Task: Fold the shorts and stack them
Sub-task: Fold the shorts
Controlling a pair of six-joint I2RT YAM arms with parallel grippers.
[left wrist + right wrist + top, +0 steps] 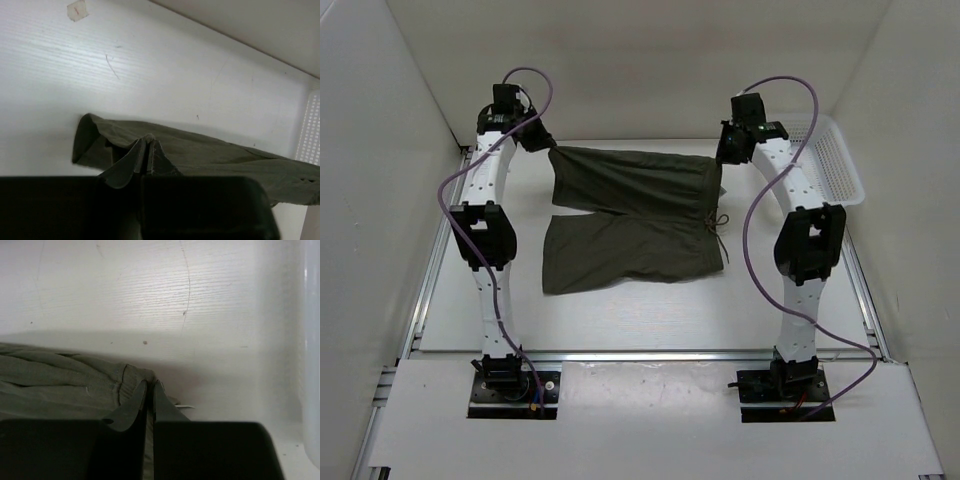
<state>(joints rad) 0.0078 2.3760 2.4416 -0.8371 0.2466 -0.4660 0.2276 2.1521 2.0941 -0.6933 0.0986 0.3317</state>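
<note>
I need to carry the pinched corner back over the near leg's hem with my left gripper and let it go there, because that hem lies flat and uncovered.
The dark olive-green shorts lie across the table's far half, waistband to the right with the drawstring hanging down. The far leg is lifted off the table between both grippers; the near leg lies flat. My left gripper is shut on the far leg's hem corner, and the cloth bunches between its fingertips. My right gripper is shut on the waistband's far corner, with gathered fabric pinched at its tips.
A white perforated basket stands at the far right, just beyond the right arm; its wall shows in the right wrist view. White enclosure walls close in the table at the back and sides.
</note>
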